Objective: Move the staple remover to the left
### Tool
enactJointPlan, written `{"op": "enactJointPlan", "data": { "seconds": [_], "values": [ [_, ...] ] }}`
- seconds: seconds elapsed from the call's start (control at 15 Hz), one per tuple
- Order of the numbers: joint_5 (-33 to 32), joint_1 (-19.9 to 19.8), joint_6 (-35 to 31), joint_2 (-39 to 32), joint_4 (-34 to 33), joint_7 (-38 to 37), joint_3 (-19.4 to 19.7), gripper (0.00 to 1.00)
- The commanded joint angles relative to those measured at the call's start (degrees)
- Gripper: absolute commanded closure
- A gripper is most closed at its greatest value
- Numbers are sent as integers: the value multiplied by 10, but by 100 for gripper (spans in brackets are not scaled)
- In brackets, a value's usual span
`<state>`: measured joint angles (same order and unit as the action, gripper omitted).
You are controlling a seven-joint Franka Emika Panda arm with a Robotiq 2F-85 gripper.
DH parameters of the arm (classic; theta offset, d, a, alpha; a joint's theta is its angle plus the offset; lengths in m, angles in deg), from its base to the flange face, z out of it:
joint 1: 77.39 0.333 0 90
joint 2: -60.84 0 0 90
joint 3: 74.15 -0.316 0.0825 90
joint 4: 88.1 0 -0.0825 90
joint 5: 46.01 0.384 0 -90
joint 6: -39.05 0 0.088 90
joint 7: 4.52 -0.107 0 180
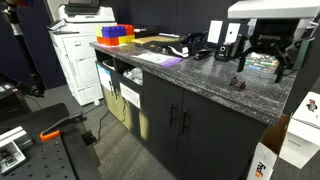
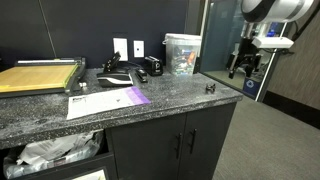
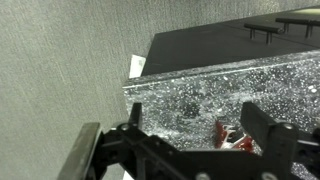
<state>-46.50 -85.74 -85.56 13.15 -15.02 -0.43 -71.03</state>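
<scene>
My gripper will move over the staple remover's claw, which is off-centre toward the right in the wrist view, and turn first. Then it will go down so that its fingers are on both sides of the claw.
The staple remover is a tiny dark reddish claw lying on the speckled granite counter near its end, seen in both exterior views point(image 1: 238, 83) point(image 2: 209, 88). In the wrist view it shows as red point(image 3: 232, 135), close to the inside of the right finger. My gripper point(image 1: 262, 64) point(image 2: 243, 66) point(image 3: 200, 135) is open and empty. It hangs above the counter's end, higher than the remover and apart from it.
A clear plastic container point(image 2: 181, 52) and black devices point(image 2: 147, 67) stand at the back of the counter point(image 2: 170, 100). A purple-edged paper point(image 2: 105, 100) and a paper cutter point(image 2: 40, 77) lie further along. Red and blue toy blocks point(image 1: 117, 33) stand at the far end. A grey carpet point(image 3: 60, 80) lies beside the counter's end.
</scene>
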Motion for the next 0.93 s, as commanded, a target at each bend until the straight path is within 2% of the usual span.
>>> {"op": "enactJointPlan", "data": {
  "seconds": [0.0, 0.33, 0.67, 0.87],
  "values": [
    [3, 24, -2, -113, -142, -33, -9, 0],
    [-8, 66, -16, -225, -277, -88, 3, 0],
    [-16, 91, -5, -319, -410, -143, 23, 0],
    [-32, 101, -11, -339, -439, -168, 45, 0]
  ]
}}
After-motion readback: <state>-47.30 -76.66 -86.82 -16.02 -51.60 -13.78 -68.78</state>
